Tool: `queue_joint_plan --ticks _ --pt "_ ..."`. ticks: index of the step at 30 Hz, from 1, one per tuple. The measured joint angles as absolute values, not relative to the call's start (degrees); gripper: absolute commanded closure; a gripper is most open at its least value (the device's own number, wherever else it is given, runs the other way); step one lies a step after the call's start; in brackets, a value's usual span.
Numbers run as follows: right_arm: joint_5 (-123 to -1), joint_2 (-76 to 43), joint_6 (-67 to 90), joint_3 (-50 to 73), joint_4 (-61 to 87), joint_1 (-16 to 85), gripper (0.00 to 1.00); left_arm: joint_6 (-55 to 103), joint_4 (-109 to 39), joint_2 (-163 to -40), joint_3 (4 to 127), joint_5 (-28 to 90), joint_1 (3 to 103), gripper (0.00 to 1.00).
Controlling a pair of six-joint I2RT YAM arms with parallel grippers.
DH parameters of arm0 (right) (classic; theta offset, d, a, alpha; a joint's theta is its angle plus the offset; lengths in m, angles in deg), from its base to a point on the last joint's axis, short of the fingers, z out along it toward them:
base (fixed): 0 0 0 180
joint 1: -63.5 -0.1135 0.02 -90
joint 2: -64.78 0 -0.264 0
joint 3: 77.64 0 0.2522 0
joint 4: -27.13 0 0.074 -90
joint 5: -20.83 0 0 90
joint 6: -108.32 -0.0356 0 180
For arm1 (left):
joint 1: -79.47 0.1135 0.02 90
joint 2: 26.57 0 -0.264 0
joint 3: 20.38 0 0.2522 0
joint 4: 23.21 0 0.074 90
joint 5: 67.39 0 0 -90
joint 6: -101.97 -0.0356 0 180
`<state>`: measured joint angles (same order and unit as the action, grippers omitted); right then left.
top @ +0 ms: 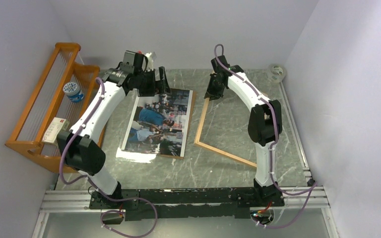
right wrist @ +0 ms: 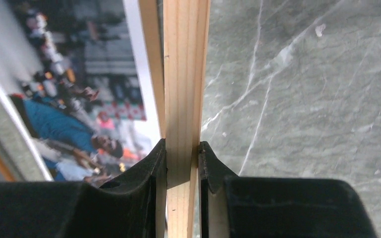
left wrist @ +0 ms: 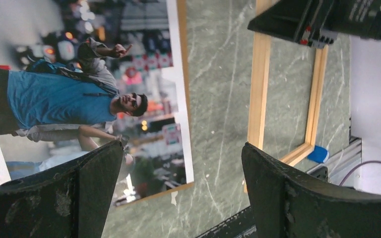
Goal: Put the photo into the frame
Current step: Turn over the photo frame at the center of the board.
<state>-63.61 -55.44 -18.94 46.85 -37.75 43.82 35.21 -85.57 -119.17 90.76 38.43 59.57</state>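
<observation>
My right gripper lowers onto the bare table beside the photo next and releases the frame's held bar, since the frame's far end hangs above the table.
The photo [top: 159, 121], a glossy street scene with a man in blue [left wrist: 54, 96], lies flat on a brown backing board [top: 189, 119] left of the table's middle. My left gripper [top: 151, 82] hangs open above the photo's far end, and nothing is between its fingers [left wrist: 99, 183]. The light-wood frame [top: 201, 129] sits just right of the photo, apart from it. My right gripper [top: 213, 91] is shut on the frame's left rail [right wrist: 186, 74] near the far corner. Part of the frame's right side is hidden behind the right arm.
An orange wooden rack [top: 39, 116] stands against the left wall, holding a blue-lidded jar [top: 73, 91] and a small box [top: 54, 130]. A tape roll [top: 276, 72] lies at the back right corner. Metal rails [top: 297, 139] edge the table on the right and near sides.
</observation>
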Motion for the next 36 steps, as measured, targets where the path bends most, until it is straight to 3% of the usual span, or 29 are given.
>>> queue_joint_plan --ticks 18,23,26,28,33,36 --pt "-67.9 -63.4 -17.3 41.0 -26.8 43.5 0.8 38.2 -81.5 -137.0 89.4 37.9 71.9 0.06" --pt "-67.9 -66.7 -17.5 42.8 -27.3 43.4 0.66 37.4 -81.6 -142.1 91.4 36.2 75.9 0.06" --pt "-67.0 -67.3 -18.7 43.8 -27.6 43.5 0.5 36.2 -81.8 -145.8 95.2 34.7 76.9 0.06" --pt "-65.7 -67.7 -19.2 44.4 -27.6 43.6 0.44 35.5 -81.4 -147.6 97.2 33.9 77.3 0.06" --pt "-64.4 -67.5 -19.3 44.6 -27.8 43.6 0.37 34.5 -80.3 -149.8 99.9 31.5 78.9 0.07" --pt "-64.0 -65.9 -19.3 42.7 -27.0 43.4 0.37 34.0 -78.6 -150.6 100.8 31.5 80.9 0.14"
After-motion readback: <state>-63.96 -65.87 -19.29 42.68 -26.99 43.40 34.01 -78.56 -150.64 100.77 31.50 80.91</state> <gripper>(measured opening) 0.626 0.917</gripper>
